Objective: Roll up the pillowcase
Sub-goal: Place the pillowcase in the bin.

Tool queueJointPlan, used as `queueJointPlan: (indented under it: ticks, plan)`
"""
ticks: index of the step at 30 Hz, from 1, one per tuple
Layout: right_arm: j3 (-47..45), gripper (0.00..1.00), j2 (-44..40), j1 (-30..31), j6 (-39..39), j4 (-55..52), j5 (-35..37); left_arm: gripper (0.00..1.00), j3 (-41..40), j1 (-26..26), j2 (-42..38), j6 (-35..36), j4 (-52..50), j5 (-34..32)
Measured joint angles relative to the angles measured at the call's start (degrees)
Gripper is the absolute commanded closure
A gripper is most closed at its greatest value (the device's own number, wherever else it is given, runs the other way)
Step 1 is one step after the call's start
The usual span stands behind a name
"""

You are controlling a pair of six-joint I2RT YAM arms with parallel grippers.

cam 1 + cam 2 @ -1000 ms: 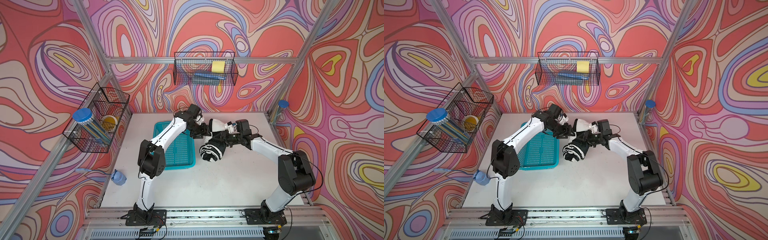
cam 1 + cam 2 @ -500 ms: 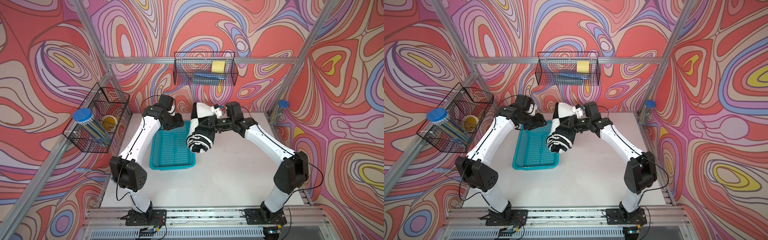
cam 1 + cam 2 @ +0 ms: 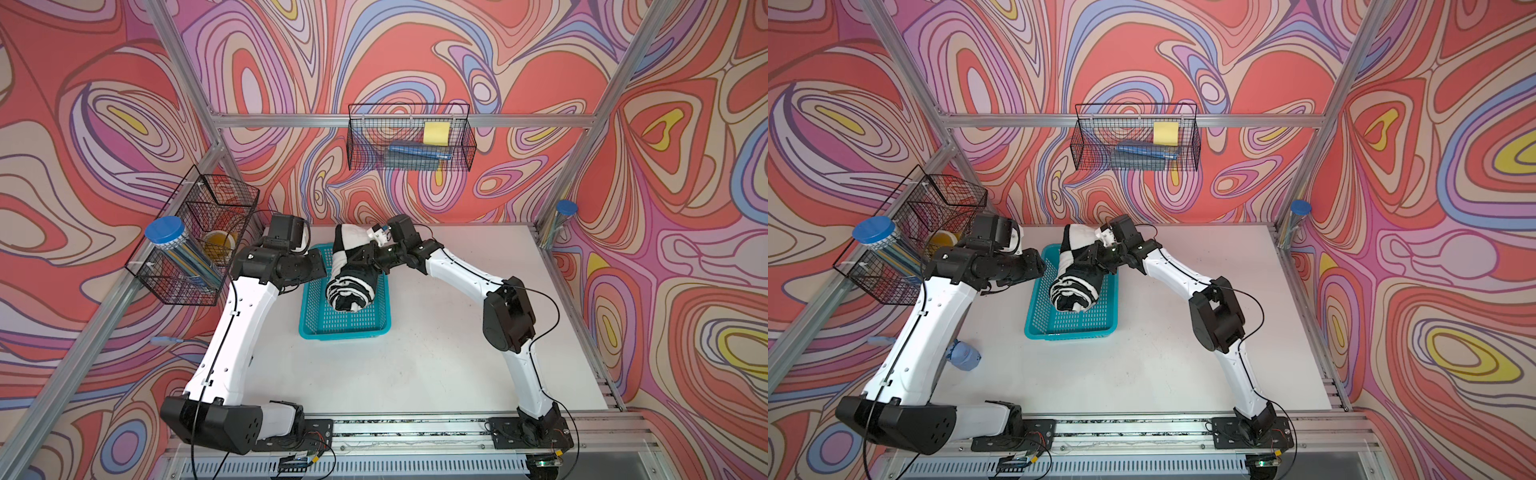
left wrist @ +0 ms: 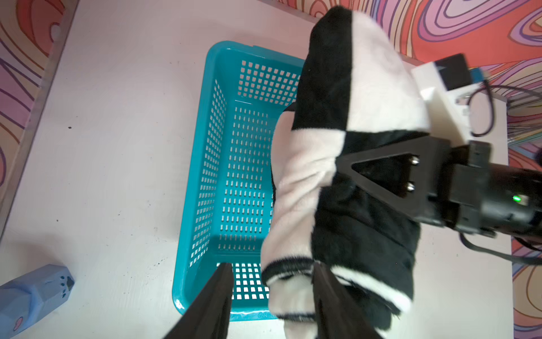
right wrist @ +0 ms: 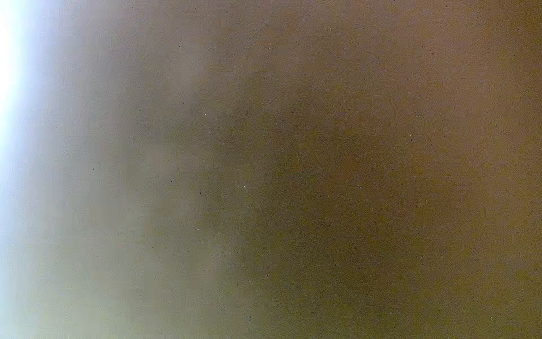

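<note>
I should lower my right gripper into the teal basket [image 3: 345, 332] and release the roll there, as it still hangs tilted above the basket's empty bottom.
The pillowcase [image 3: 351, 270] [image 3: 1077, 274] is a black and white checked roll, hanging tilted over the teal basket [image 3: 345, 332] [image 3: 1067, 332]. My right gripper [image 3: 365, 259] [image 3: 1094, 257] is shut on the roll's middle from the right; one black finger [image 4: 381, 170] presses into the fabric. Plush fills the right wrist view with a blur. My left gripper [image 4: 272, 267] [image 3: 319, 268] stands open just left of the roll. In the left wrist view the pillowcase [image 4: 337, 176] shows its lower end between the fingers; I cannot tell whether they touch it.
The basket [image 4: 193, 176] sits left of the table's middle. A small blue object [image 3: 963, 357] [image 4: 32, 293] lies at the left edge. Wire baskets hang on the back wall [image 3: 409, 137] and the left wall [image 3: 195, 245]. A blue-capped tube [image 3: 561, 220] stands back right.
My right gripper has carried the roll left from the table's middle to above the basket. The left arm has swung back to the left and its jaws have narrowed.
</note>
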Motion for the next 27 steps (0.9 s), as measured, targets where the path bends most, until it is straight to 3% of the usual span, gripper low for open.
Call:
queueJointPlan:
  ticks: [7, 13, 16, 22, 27]
  plan:
    - [5.1, 0.87, 9.0, 0.5, 3.8, 2.6, 0.9, 0.49, -1.7, 0.0, -0.5, 1.6, -0.1, -0.4]
    - [11.0, 0.86, 15.0, 1.8, 1.7, -1.7, 2.5, 0.49, -3.7, 0.0, -0.4, 1.9, 1.4, 1.6]
    - [12.9, 0.81, 16.4, 2.5, -0.4, -5.1, 3.6, 0.49, -7.3, 0.0, 0.2, 1.6, 3.6, 3.5]
    - [14.0, 0.71, 16.7, 3.2, -3.5, -10.1, 6.1, 0.50, -15.8, 0.0, 5.5, -1.3, 10.4, 5.6]
    - [13.9, 0.67, 16.7, 3.3, -3.9, -10.9, 7.2, 0.52, -17.6, 0.0, 12.4, -4.0, 16.2, 5.8]
